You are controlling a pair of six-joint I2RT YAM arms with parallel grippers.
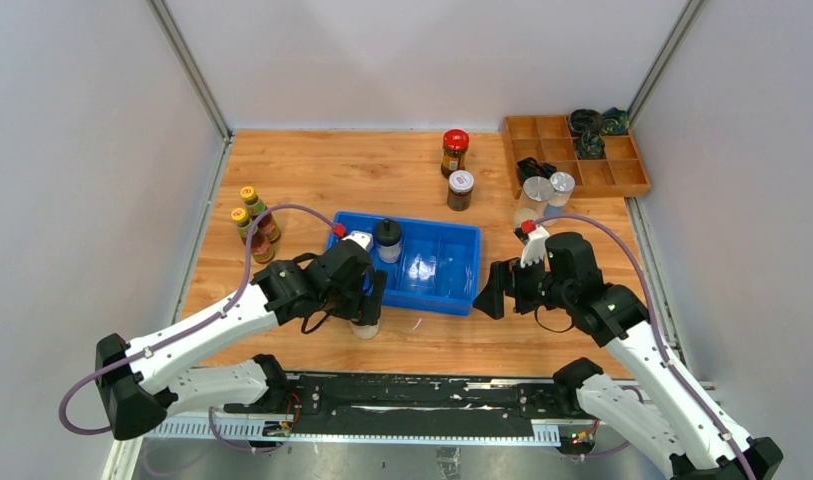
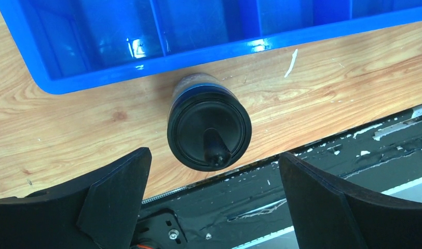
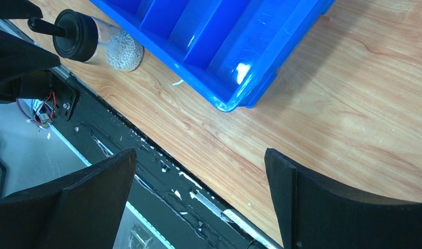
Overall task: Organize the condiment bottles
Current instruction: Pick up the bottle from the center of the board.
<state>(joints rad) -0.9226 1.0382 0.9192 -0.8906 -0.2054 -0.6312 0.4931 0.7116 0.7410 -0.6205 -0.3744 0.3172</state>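
My left gripper needs to lower its fingers to either side of the front shaker's black lid next and close them, because the lid is below, just beyond the open fingers.
A black-lidded clear shaker stands on the table just in front of the blue bin. My left gripper hovers over it, open and empty. In the left wrist view the shaker's lid lies between and beyond the fingers, and the gripper does not touch it. A second black-lidded shaker stands in the bin's left compartment. My right gripper is open and empty at the bin's right end. Two yellow-capped bottles stand at the left. The red-lidded jar, the white-lidded jar and two silver-lidded jars stand behind the bin.
A wooden tray with black and green coiled items sits at the back right. The bin's near wall and right corner are close to the grippers. The right wrist view shows the front shaker and the table's near edge with the black rail.
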